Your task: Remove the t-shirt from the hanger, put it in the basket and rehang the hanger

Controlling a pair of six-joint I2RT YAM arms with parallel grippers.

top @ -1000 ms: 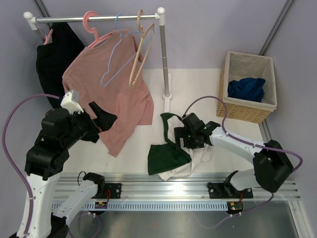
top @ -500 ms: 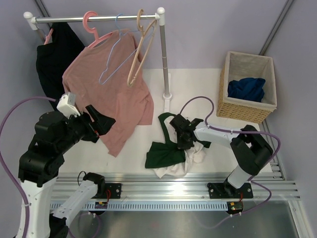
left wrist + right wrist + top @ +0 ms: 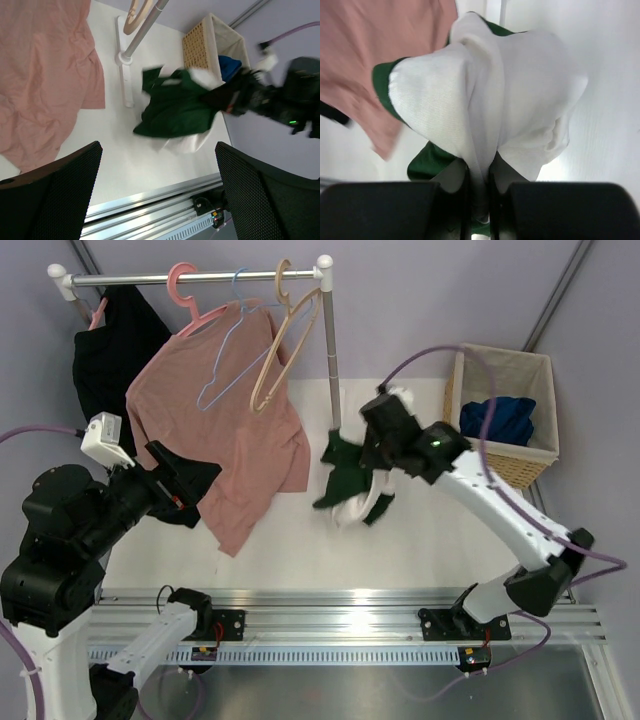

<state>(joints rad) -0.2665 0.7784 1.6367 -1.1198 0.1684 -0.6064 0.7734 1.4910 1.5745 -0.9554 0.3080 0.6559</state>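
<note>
The open wicker basket stands right of my right gripper in the top view, so next my right gripper needs to carry the unhung t-shirt over and down inside to release.
The t-shirt (image 3: pixel 352 488), white with dark green sleeves, hangs bunched in the air just right of the rack's pole. My right gripper (image 3: pixel 370 462) is shut on it. In the right wrist view a fold of the white cloth (image 3: pixel 485 95) is pinched between the right gripper's (image 3: pixel 480 200) jaws, with green cloth below. The hanger (image 3: pixel 225 370), thin light-blue wire, hangs bare on the rail in front of the pink shirt. My left gripper (image 3: pixel 192 480) stands open at the left by the pink shirt's hem. From the left wrist the t-shirt (image 3: pixel 172 107) shows far ahead of the open left gripper (image 3: pixel 160 195).
A pink t-shirt (image 3: pixel 230 450) hangs on a pink hanger, a tan wooden hanger (image 3: pixel 280 350) beside it, a black garment (image 3: pixel 115 350) at the rail's left end. The rack pole (image 3: pixel 330 350) stands mid-table. A wicker basket (image 3: pixel 470 455) holding blue cloth sits at the right.
My right gripper shut on the t-shirt and lifted it off the table, up towards the rack pole. The left arm drew back a little to the left, still open.
</note>
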